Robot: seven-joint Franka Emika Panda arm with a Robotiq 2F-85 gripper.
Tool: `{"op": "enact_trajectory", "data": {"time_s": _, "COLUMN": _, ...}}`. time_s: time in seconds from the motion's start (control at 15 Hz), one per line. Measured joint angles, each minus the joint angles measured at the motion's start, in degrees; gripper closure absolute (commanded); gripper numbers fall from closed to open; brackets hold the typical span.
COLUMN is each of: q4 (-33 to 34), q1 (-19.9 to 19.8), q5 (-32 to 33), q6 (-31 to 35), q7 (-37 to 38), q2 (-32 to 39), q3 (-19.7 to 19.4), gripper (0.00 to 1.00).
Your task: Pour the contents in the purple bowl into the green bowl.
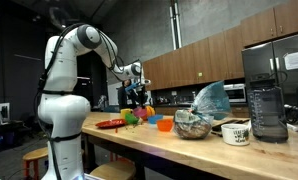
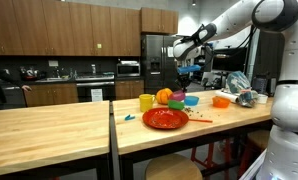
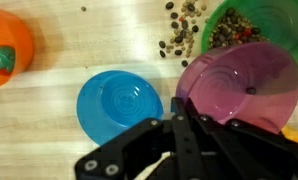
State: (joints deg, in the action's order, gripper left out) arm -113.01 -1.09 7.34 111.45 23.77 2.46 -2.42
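I need to move my gripper away from the green bowl next and lower it to the tabletop beside the blue bowl to release, because the purple bowl (image 3: pixel 244 85) is nearly empty.
In the wrist view my gripper (image 3: pixel 185 122) is shut on the rim of the purple bowl (image 3: pixel 244 85). It holds the bowl tilted, with its inside facing the camera and nearly empty, just beside and partly over the green bowl (image 3: pixel 234 22). The green bowl sits at the top right and holds dark beans. Several beans (image 3: pixel 179 35) lie scattered on the wooden table to its left. In both exterior views the gripper (image 1: pixel 139 93) (image 2: pixel 182 80) hangs low over the cluster of coloured bowls.
A blue bowl (image 3: pixel 119 103) sits just left of the gripper and an orange bowl (image 3: pixel 7 50) holding a small red thing sits further left. A red plate (image 2: pixel 165 118), a yellow cup (image 2: pixel 146 102), a filled see-through plastic bag (image 1: pixel 210 100), a mug (image 1: pixel 235 132) and a large water jug (image 1: pixel 266 112) stand on the table.
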Motion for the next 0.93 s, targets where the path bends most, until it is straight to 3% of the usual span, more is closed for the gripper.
{"op": "enact_trajectory", "data": {"time_s": 0.4, "q4": 1.4, "q1": -0.6, "q5": -1.0, "q6": 0.1, "q7": -5.1, "q2": 0.2, "q3": -0.7, "gripper": 0.99}}
{"op": "enact_trajectory", "data": {"time_s": 0.93, "q4": 2.1, "q1": -2.7, "q5": -6.9, "q6": 4.2, "q7": -20.6, "q2": 3.5, "q3": -1.7, "gripper": 0.99}}
